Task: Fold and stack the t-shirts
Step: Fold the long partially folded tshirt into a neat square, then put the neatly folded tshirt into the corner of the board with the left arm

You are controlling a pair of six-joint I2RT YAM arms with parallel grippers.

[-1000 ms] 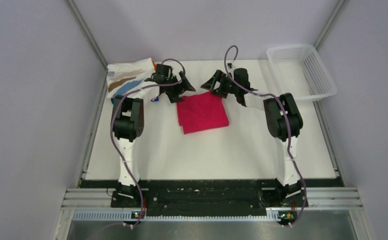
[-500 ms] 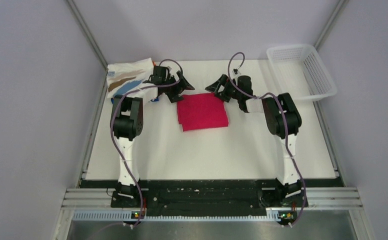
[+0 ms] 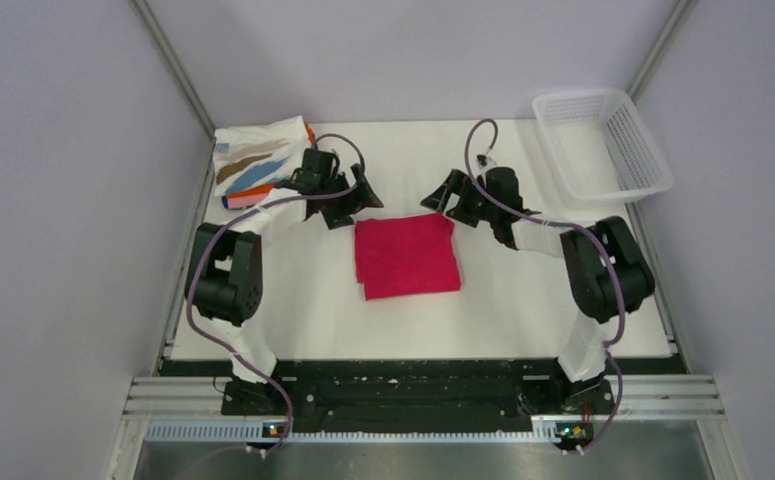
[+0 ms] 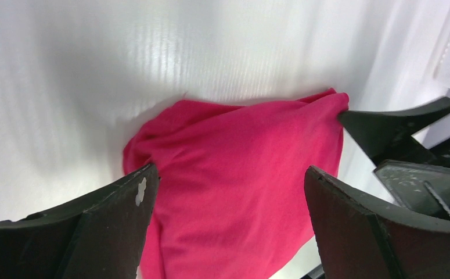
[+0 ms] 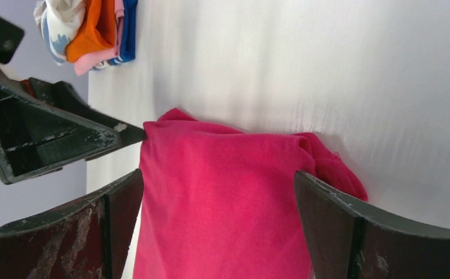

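Observation:
The shirt is folded square, so my left gripper should next move back from the shirt's far corner, then go down onto the shirt's side edge nearer the stack [image 3: 361, 262] [image 4: 151, 250].
A magenta-red t-shirt [image 3: 407, 256] lies folded into a rough square in the middle of the white table. My left gripper [image 3: 356, 207] is open and empty at the shirt's far left corner. My right gripper [image 3: 445, 207] is open and empty at its far right corner. In the left wrist view the shirt [image 4: 240, 174] lies below and between the open left gripper [image 4: 229, 175]. In the right wrist view the shirt [image 5: 228, 192] lies between the open right gripper [image 5: 219, 177]. A stack of folded t-shirts [image 3: 258, 160], white with tan and blue streaks on top, sits at the far left; the right wrist view shows its orange, pink and blue layers [image 5: 89, 29].
A white plastic mesh basket [image 3: 603, 140] stands at the far right corner. Grey walls close the table on the left, back and right. The arm bases sit on a black rail [image 3: 403, 385] at the near edge.
Both grippers have moved toward the near edge, and the magenta-red shirt has shifted nearer with them. Both elbows have swung outward.

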